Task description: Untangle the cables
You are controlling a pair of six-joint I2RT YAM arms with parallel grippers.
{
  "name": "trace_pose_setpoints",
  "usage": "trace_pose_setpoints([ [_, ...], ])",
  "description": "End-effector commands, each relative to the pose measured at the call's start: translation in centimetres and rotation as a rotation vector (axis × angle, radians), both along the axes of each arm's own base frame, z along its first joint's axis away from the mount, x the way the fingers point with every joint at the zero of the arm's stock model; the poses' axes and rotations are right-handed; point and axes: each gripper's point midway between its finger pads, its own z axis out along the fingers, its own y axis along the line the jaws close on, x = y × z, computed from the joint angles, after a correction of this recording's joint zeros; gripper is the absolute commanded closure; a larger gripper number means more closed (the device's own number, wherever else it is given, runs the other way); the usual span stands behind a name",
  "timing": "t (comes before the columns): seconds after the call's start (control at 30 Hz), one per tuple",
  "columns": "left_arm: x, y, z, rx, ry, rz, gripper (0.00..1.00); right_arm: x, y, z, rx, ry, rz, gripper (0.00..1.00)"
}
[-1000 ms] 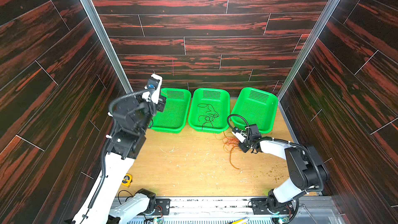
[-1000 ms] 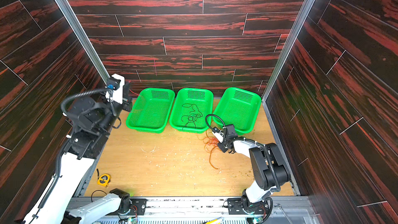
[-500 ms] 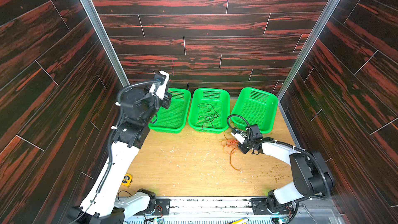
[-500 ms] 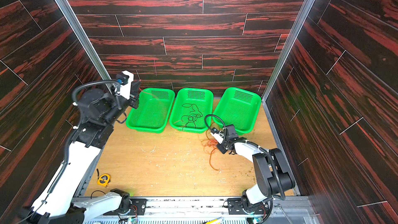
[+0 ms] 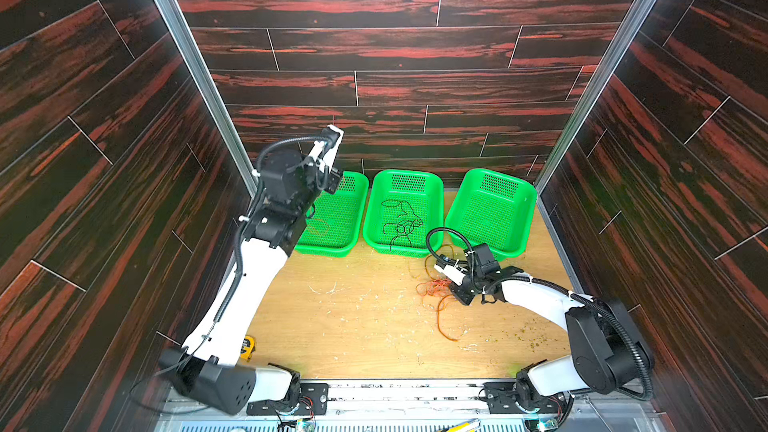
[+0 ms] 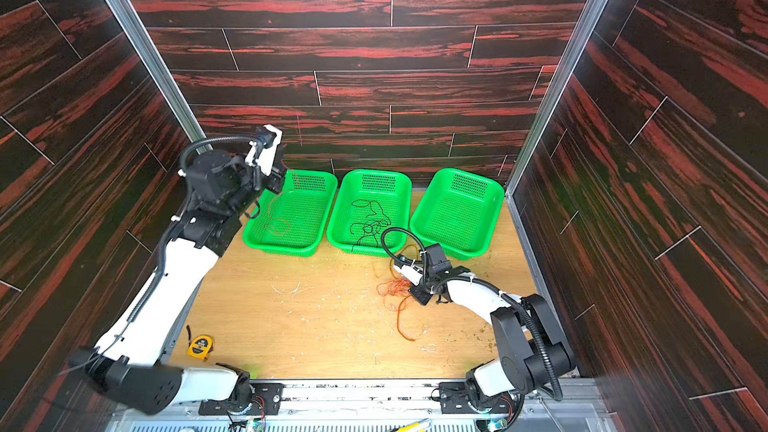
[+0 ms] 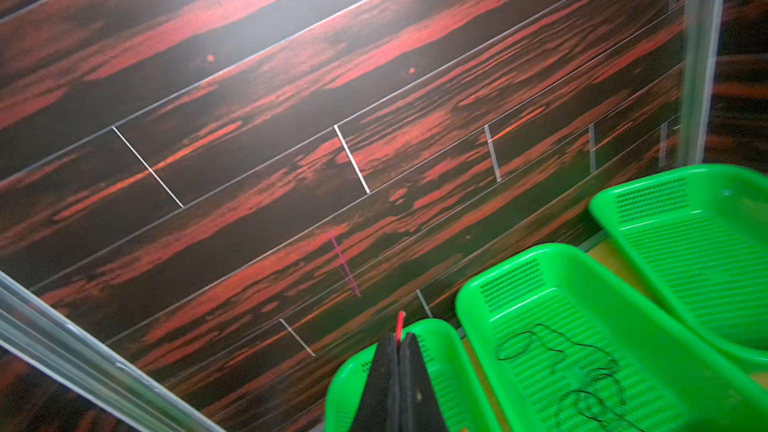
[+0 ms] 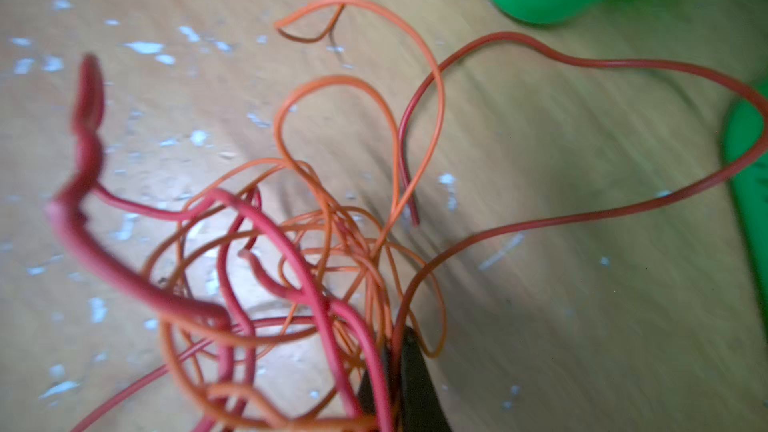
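Observation:
My left gripper will next lower the red tip toward the green basket that holds the cable's loop below it. It will then release the tip, so the tip joins the loop.
My left gripper hangs over the left green basket, shut on the tip of a thin red cable. That cable drops into the basket and ends in a loop. A black cable lies curled in the middle basket. On the table, my right gripper is shut on strands of an orange-and-red tangle. In the right wrist view, orange loops and red loops cross.
A third green basket stands at the back right, close behind my right gripper. A yellow tape measure lies at the table's front left. Dark wall panels close in three sides.
My left arm has swung right and now holds its gripper over the left basket. My right gripper has shifted slightly with the tangle.

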Motion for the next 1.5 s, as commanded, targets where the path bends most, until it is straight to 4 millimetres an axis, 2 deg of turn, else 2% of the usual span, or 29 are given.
trace_pose_setpoints([
  [0.0, 1.8, 1.8, 0.0, 0.101, -0.029, 0.09, 1.0, -0.1, 1.2, 0.8, 0.025, 0.024, 0.053, 1.0],
  [0.13, 3.8, 2.0, -2.3, 0.086, 0.008, 0.079, 1.0, 0.1, 1.2, 0.5, 0.008, 0.039, 0.054, 1.0],
  [0.3, 6.5, 3.3, -8.0, 0.095, 0.081, 0.149, 1.0, 0.4, 1.3, 0.8, 0.012, 0.021, 0.056, 1.0],
  [0.4, 7.5, 4.8, -10.3, 0.038, 0.098, 0.197, 1.0, 0.2, 1.5, 1.0, 0.027, 0.01, 0.081, 1.0],
  [0.53, 8.0, 6.5, -12.2, -0.012, 0.124, 0.232, 1.0, 0.1, 1.8, 1.4, 0.041, 0.002, 0.1, 1.0],
  [0.73, 8.2, 7.8, -17.3, -0.075, 0.216, 0.276, 1.0, 0.5, 1.8, 1.6, 0.04, -0.02, 0.094, 1.0],
  [0.83, 7.4, 8.9, -18.1, -0.123, 0.201, 0.332, 1.0, 0.6, 2.1, 2.2, 0.063, -0.034, 0.102, 1.0],
  [0.9, 6.9, 8.8, -18.4, -0.12, 0.226, 0.318, 0.72, 0.4, 2.4, 2.7, 0.082, -0.043, 0.117, 1.0],
  [0.93, 6.6, 8.6, -18.3, -0.12, 0.234, 0.307, 0.54, 0.4, 2.6, 3.0, 0.093, -0.048, 0.124, 1.0],
  [1.03, 5.5, 8.4, -16.9, -0.15, 0.216, 0.288, 0.08, 0.2, 2.9, 3.8, 0.115, -0.07, 0.144, 1.0],
  [1.07, 4.9, 8.2, -16.4, -0.166, 0.207, 0.272, 0.01, 0.1, 3.0, 4.1, 0.125, -0.086, 0.155, 1.0],
  [1.23, 1.6, 6.6, -14.3, -0.161, 0.197, 0.177, 0.01, -0.8, 3.9, 5.3, 0.137, -0.14, 0.256, 1.0],
  [1.3, 0.1, 5.4, -14.3, -0.117, 0.221, 0.122, 0.01, -1.5, 4.8, 5.6, 0.142, -0.156, 0.321, 1.0],
  [1.4, -2.5, 3.7, -14.6, -0.081, 0.267, 0.053, 0.01, -2.6, 6.2, 5.0, 0.139, -0.128, 0.387, 1.0],
  [1.47, -4.5, 1.7, -15.2, -0.066, 0.305, -0.027, 0.04, -3.0, 6.8, 4.4, 0.119, -0.134, 0.411, 1.0],
])
